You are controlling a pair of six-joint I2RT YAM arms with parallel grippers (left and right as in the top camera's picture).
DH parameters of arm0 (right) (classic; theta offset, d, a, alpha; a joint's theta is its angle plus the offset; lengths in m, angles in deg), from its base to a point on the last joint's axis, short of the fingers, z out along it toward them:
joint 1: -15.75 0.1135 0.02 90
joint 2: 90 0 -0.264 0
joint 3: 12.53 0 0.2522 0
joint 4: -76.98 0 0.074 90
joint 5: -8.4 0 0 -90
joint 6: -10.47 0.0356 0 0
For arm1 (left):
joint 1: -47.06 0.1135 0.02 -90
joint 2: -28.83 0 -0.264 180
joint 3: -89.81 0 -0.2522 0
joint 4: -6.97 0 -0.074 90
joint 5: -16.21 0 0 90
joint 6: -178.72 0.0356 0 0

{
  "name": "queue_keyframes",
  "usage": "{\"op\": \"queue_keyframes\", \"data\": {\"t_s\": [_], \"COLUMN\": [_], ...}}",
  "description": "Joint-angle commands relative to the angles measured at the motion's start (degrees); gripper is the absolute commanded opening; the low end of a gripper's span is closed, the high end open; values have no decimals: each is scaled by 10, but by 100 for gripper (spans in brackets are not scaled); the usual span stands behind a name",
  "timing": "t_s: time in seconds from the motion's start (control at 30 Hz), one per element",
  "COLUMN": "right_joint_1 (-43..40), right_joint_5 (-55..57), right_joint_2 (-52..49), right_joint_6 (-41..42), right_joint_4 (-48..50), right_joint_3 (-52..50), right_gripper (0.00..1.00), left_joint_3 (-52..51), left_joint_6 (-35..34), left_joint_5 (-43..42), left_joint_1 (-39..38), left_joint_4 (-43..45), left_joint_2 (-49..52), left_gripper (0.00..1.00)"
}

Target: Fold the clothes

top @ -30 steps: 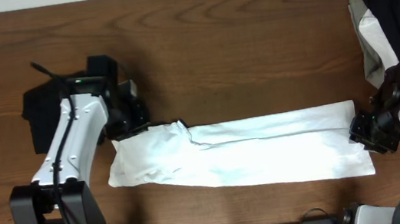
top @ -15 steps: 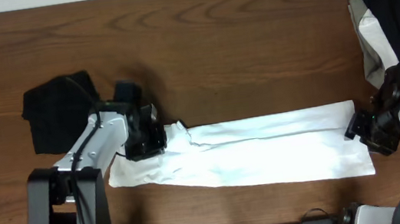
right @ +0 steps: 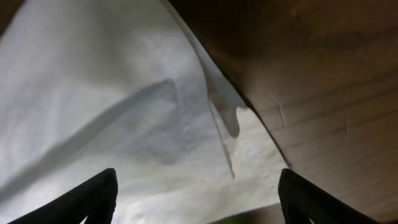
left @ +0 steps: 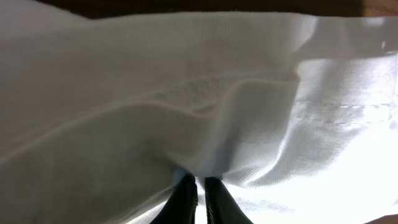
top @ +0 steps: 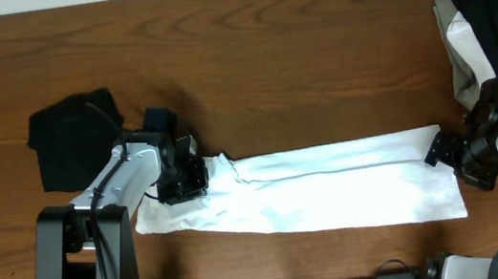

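Observation:
My right gripper's open fingers are still above the folded layers of the T-shirt, so I will next lower them slightly toward the left gripper, onto the T-shirt's end edge.
The clothes in play are a white T-shirt (top: 332, 186), folded into a long strip across the front of the table. My left gripper (top: 186, 177) sits on the strip's upper left end. In the left wrist view the left gripper (left: 200, 183) is shut, with a raised ridge of the white fabric (left: 249, 106) pinched at its tips. My right gripper (top: 447, 163) hovers at the strip's right end. The right wrist view shows the right gripper (right: 198, 186) wide open above the shirt's corner (right: 249, 149), with nothing between its fingers.
A folded black garment (top: 71, 139) lies at the left, just behind my left arm. A pile of black clothes (top: 497, 10) over beige and white ones (top: 457, 49) fills the far right corner. Bare wood table (top: 297, 66) lies behind the shirt.
My left gripper has come down from the shirt's far-left corner onto its upper left end. My right gripper has opened and let go of the right end.

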Motion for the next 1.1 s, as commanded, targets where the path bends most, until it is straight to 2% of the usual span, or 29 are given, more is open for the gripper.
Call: {"op": "queue_keyframes", "data": {"t_s": [0.0,0.03,0.13,0.17,0.2,0.53,0.77,0.93,1.07], "right_joint_1": [-3,-3,-3,-3,-3,-3,-2,-2,-2], "right_joint_5": [2,2,2,2,2,-7,-80,-80,-82], "right_joint_2": [7,7,7,7,7,7,7,7,7], "right_joint_6": [-1,-1,-1,-1,-1,-3,-20,-20,-20], "right_joint_4": [17,27,60,72,81,165,209,222,222], "right_joint_3": [-9,-13,-29,-36,-42,-102,-143,-163,-172], "right_gripper": [80,80,81,81,81,81,80,71,56], "left_joint_3": [-16,-16,-14,-12,-9,35,36,38,38], "left_joint_6": [-1,-1,-1,-1,-1,-1,-1,-1,-1], "left_joint_5": [18,18,11,9,8,7,7,7,7], "left_joint_1": [-1,-1,-1,-1,-1,-1,-1,-1,-1], "left_joint_4": [-2,-2,-5,-8,-10,-47,-28,-14,-1], "left_joint_2": [14,14,14,14,14,10,-23,-69,-109], "left_gripper": [11,15,54,62,65,67,68,68,68]}}
